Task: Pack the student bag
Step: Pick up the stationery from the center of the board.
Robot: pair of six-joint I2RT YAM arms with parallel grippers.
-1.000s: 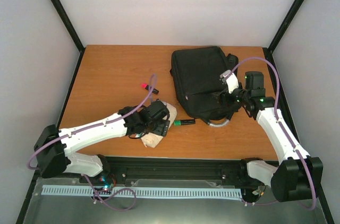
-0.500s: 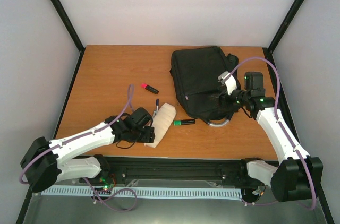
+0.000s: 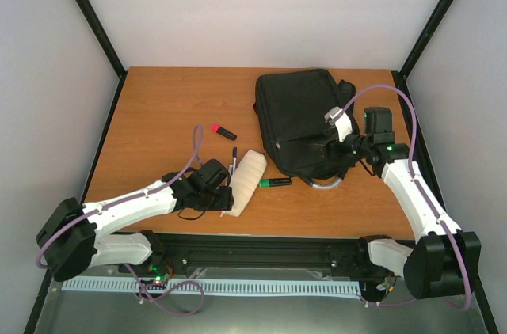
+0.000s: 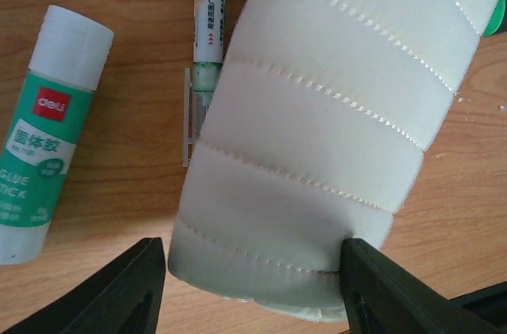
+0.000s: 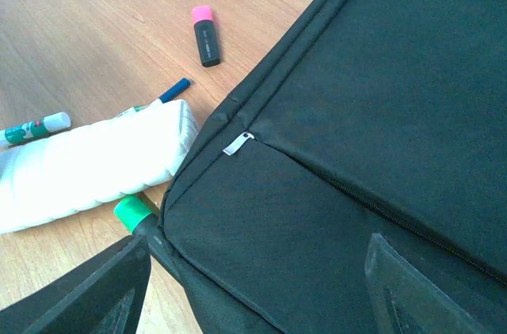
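Note:
My left gripper moves slightly outward along the pouch next, then closes its fingers on the pouch's near end (image 3: 236, 206) (image 4: 260, 248).
The student bag (image 3: 297, 116) is a black backpack lying flat at the back right, with a grey handle (image 3: 325, 184) at its near end. My right gripper (image 3: 334, 148) hovers open and empty over its front pocket (image 5: 261, 271), with the zip pull (image 5: 238, 143) just ahead. A white quilted pouch (image 3: 246, 180) lies left of the bag. My left gripper (image 3: 224, 201) is open, its fingers either side of the pouch's near end (image 4: 277, 215). The right finger (image 4: 396, 294) touches the pouch, and the left finger (image 4: 119, 290) stands a little apart.
A green-capped marker (image 3: 275, 183) lies between pouch and bag. A pink-capped highlighter (image 3: 223, 130) and a blue pen (image 3: 234, 155) lie behind the pouch. A glue stick (image 4: 49, 132) and a pen (image 4: 207, 17) lie beside the pouch. Black frame posts stand at the corners.
My left arm has drawn back toward the near left from on top of the pouch, uncovering it, then edged forward to its near end. The right arm has barely moved.

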